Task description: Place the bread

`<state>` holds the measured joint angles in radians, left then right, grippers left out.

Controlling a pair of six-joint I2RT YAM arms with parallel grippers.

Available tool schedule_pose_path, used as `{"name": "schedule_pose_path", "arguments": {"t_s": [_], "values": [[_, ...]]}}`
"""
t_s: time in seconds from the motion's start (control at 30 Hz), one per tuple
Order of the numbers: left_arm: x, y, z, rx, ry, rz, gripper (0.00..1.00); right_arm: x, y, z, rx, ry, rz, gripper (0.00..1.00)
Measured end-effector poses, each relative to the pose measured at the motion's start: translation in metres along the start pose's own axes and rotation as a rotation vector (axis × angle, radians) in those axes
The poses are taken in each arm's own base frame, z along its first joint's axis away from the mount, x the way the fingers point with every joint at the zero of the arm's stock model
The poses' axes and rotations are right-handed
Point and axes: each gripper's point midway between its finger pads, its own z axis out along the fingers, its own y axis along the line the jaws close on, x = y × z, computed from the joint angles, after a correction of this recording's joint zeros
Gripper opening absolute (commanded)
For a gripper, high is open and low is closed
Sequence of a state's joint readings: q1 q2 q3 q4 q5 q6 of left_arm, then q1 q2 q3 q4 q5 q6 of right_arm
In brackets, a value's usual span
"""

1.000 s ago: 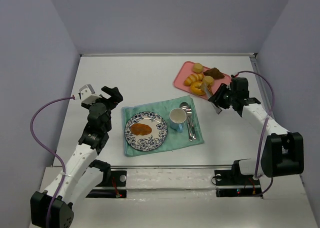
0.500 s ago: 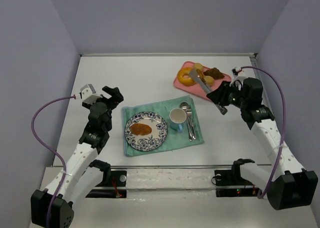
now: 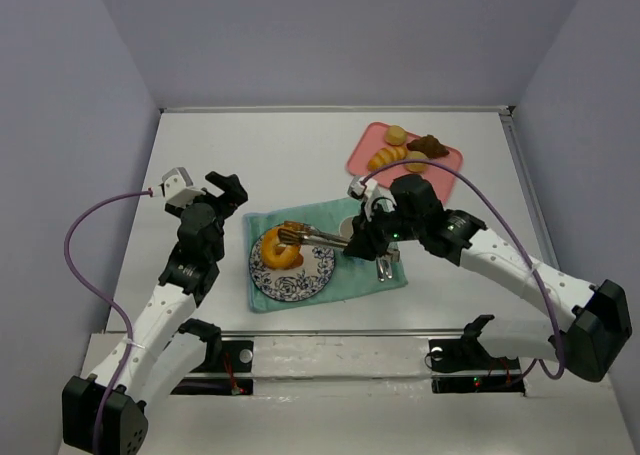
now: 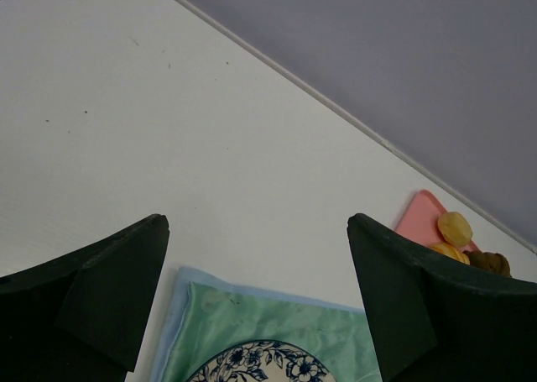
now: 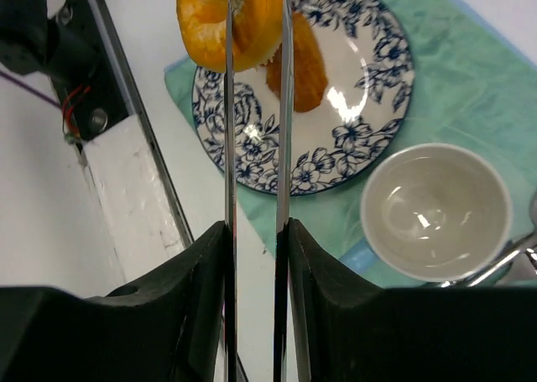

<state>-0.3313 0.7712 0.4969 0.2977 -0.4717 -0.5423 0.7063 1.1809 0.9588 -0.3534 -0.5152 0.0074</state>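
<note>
Next, my right gripper brings the ring bread down and back onto the plate's near part, then opens the tongs to release the bread; the bread hangs above the plate (image 3: 300, 287).
A ring-shaped bread (image 5: 201, 17) hangs pinched between the tips of metal tongs (image 5: 230, 147), just above the far-left rim of the blue-flowered plate (image 5: 361, 122). My right gripper (image 5: 256, 231) is shut on the tongs' two arms. An oblong bread (image 5: 304, 67) lies on the plate. From above, the ring bread (image 3: 281, 247) is over the plate (image 3: 300, 287), with the tongs (image 3: 318, 237) reaching left from my right gripper (image 3: 352, 241). My left gripper (image 4: 258, 231) is open and empty, held above the table left of the plate, seen from above as the left gripper (image 3: 225, 190).
A teal cloth (image 3: 330, 211) lies under the plate. A white cup (image 5: 436, 210) stands right of the plate, with a spoon and a fork (image 3: 384, 268) beside it. A pink tray (image 3: 445, 165) with several pastries sits at the back right.
My right arm has swung from the pink tray over to the plate, carrying the ring bread in the tongs. The left arm has not moved.
</note>
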Motion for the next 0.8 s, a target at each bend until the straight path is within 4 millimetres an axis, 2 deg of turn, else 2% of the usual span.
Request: {"name": "schedule_pose_path", "arguments": {"t_s": [0.1,0.27,0.43,0.53,0.8], "values": [[0.000,0.000,0.000,-0.001,0.000,0.000,0.99,0.018,0.010,0.013,-0.027,0.080,-0.029,0.24],[0.000,0.001,0.000,-0.002,-0.001,0.000,0.99,0.045,0.008,0.024,-0.014,0.186,-0.054,0.29],[0.000,0.001,0.000,-0.003,-0.002,-0.001,0.99,0.065,0.005,0.032,0.005,0.268,-0.058,0.40],[-0.001,0.001,0.000,-0.004,-0.002,-0.001,0.99,0.065,0.005,0.032,0.007,0.277,-0.063,0.46],[-0.001,0.001,0.000,-0.005,-0.003,-0.001,0.99,0.049,0.006,0.031,0.003,0.244,-0.094,0.50]]}}
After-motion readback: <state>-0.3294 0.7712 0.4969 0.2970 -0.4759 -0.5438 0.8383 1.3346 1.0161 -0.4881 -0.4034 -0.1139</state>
